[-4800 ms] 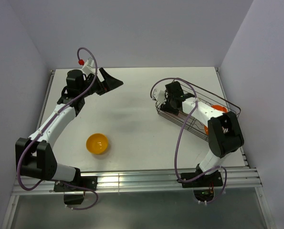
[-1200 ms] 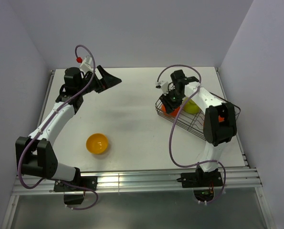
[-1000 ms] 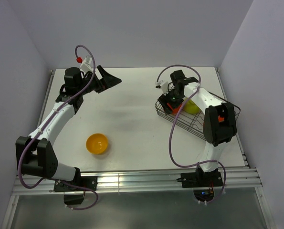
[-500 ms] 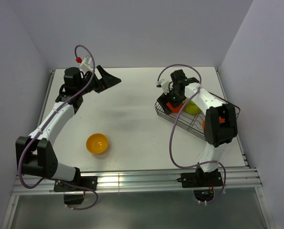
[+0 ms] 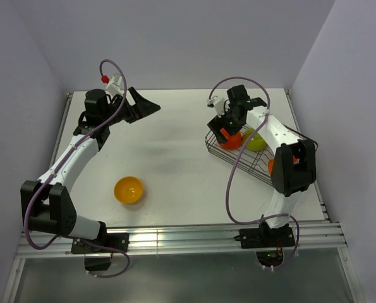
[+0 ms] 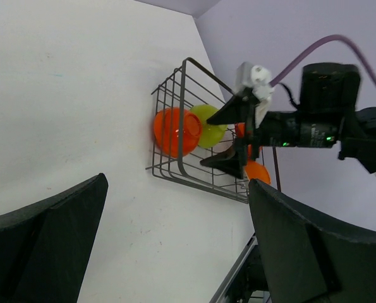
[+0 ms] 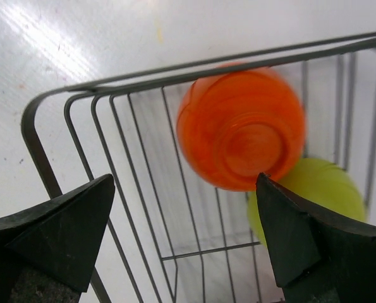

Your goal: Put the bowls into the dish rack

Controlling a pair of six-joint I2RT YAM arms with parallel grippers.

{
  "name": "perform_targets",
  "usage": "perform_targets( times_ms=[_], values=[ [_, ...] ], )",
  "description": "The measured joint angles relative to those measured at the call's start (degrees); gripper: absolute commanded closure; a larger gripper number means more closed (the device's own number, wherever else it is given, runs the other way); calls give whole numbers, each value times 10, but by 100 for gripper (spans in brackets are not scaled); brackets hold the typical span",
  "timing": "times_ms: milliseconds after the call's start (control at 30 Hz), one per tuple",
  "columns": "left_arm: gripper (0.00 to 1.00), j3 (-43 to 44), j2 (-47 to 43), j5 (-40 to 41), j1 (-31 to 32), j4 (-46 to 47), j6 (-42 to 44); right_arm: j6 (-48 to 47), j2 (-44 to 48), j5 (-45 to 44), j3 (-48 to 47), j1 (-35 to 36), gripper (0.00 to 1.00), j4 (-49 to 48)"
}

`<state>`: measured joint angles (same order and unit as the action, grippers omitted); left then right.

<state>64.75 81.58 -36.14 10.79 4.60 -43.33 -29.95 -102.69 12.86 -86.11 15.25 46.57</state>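
I need to move my left gripper back and down next and tilt it toward the table, to get to the yellow-orange bowl's far rim.
The dark wire dish rack stands at the right of the table. A red-orange bowl lies on its side in the rack's left end, with a lime green bowl just to the right of it and two more orange bowls further along. My right gripper is open and empty just above the red-orange bowl, which looks blurred in the right wrist view. A yellow-orange bowl sits upright on the table at front left. My left gripper is open and empty at the back left. The white bowl is not in view.
The left wrist view looks across the table at the rack, the red-orange bowl, the lime bowl and the right gripper. Walls close the table at back, left and right. A metal rail runs along the front edge.
My right gripper has let go of the red-orange bowl in the rack's left end and drawn up and back from it. The left arm has not moved.
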Motion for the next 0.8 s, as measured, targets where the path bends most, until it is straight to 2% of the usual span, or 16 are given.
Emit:
perform_targets(
  times_ms=[167, 267, 467, 567, 667, 800],
  values=[
    [0, 13, 0, -2, -5, -52, 60, 1, 34, -3, -39, -15, 0, -7],
    [1, 41, 0, -8, -15, -123, 150, 7, 56, 3, -81, -33, 0, -5],
    [1, 125, 0, -30, -55, -360, 477, 36, 122, 38, -131, -68, 0, -3],
    [1, 127, -4, -28, -79, -476, 636, 63, 158, 70, -131, -71, 0, 2],
    [1, 104, -9, -9, -98, -566, 767, 99, 181, 111, -131, -74, 0, 6],
    [2, 27, -31, 14, -99, -634, 878, 156, 184, 159, -124, -79, 0, 9]
  ],
)
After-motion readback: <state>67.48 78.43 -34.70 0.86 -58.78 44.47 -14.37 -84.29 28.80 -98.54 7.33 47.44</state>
